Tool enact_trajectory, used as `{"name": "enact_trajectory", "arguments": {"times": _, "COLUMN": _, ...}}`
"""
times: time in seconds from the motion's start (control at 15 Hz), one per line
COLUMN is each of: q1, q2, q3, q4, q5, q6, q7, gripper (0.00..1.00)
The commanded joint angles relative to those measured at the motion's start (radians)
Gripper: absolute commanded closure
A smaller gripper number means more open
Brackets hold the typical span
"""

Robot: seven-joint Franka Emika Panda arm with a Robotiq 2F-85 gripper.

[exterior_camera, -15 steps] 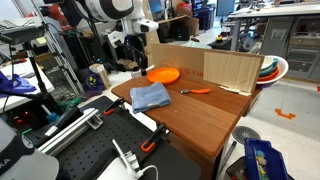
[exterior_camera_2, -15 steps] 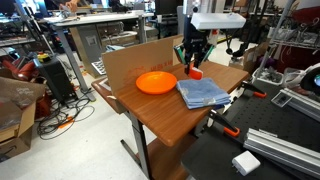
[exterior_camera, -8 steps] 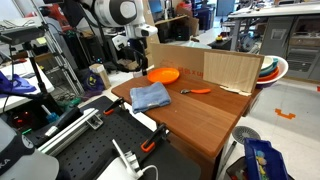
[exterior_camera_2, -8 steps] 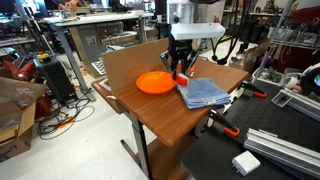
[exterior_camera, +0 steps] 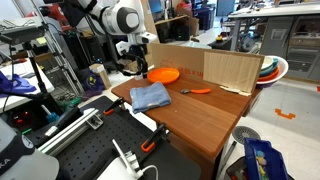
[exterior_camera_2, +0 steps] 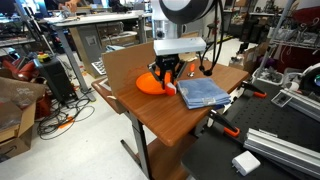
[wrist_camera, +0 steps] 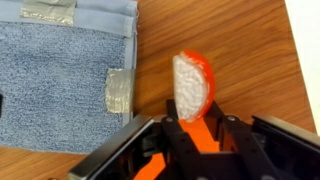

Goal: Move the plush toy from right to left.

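The plush toy goes down toward the bare wood beside the folded blue cloth (exterior_camera: 151,96) next and my gripper releases it there, since it still hangs above the table.
In the wrist view my gripper (wrist_camera: 193,121) is shut on the toy (wrist_camera: 192,84), a small cream-white lump with an orange-red rim, held above the wooden table (wrist_camera: 250,50). The folded blue cloth (wrist_camera: 65,70) lies just beside it. In both exterior views the gripper (exterior_camera: 140,63) (exterior_camera_2: 165,77) hangs low over the near edge of the orange plate (exterior_camera: 164,74) (exterior_camera_2: 148,84), next to the blue cloth (exterior_camera: 151,96) (exterior_camera_2: 203,92). The toy is small but can be made out in the second exterior view, held in the gripper's fingers.
A slim tool (exterior_camera: 197,91) with an orange handle and a silver metal head lies on the table beyond the cloth. A cardboard wall (exterior_camera: 215,66) (exterior_camera_2: 130,62) stands along the table's back edge. Benches, cables and clamps surround the table.
The arm has carried the toy across the table, from beyond the blue cloth to the edge of the orange plate, and has come lower. The grip has stayed shut.
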Motion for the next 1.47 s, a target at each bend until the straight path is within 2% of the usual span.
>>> {"name": "enact_trajectory", "arguments": {"times": 0.0, "q1": 0.051, "q2": 0.050, "q3": -0.040, "q4": 0.042, "q5": -0.039, "q6": 0.018, "q7": 0.054, "gripper": 0.92}}
{"name": "enact_trajectory", "arguments": {"times": 0.8, "q1": 0.120, "q2": 0.159, "q3": -0.097, "q4": 0.117, "q5": -0.077, "q6": 0.013, "q7": 0.114, "gripper": 0.92}}
{"name": "enact_trajectory", "arguments": {"times": 0.87, "q1": 0.121, "q2": 0.160, "q3": -0.098, "q4": 0.120, "q5": -0.076, "q6": 0.011, "q7": 0.115, "gripper": 0.42}}
{"name": "enact_trajectory", "arguments": {"times": 1.0, "q1": 0.122, "q2": 0.160, "q3": -0.099, "q4": 0.119, "q5": -0.073, "q6": 0.010, "q7": 0.121, "gripper": 0.35}}
{"name": "enact_trajectory", "arguments": {"times": 1.27, "q1": 0.116, "q2": 0.154, "q3": -0.095, "q4": 0.117, "q5": -0.064, "q6": 0.008, "q7": 0.119, "gripper": 0.05}}
{"name": "enact_trajectory", "arguments": {"times": 1.4, "q1": 0.113, "q2": 0.147, "q3": -0.093, "q4": 0.118, "q5": -0.061, "q6": 0.009, "q7": 0.118, "gripper": 0.00}}
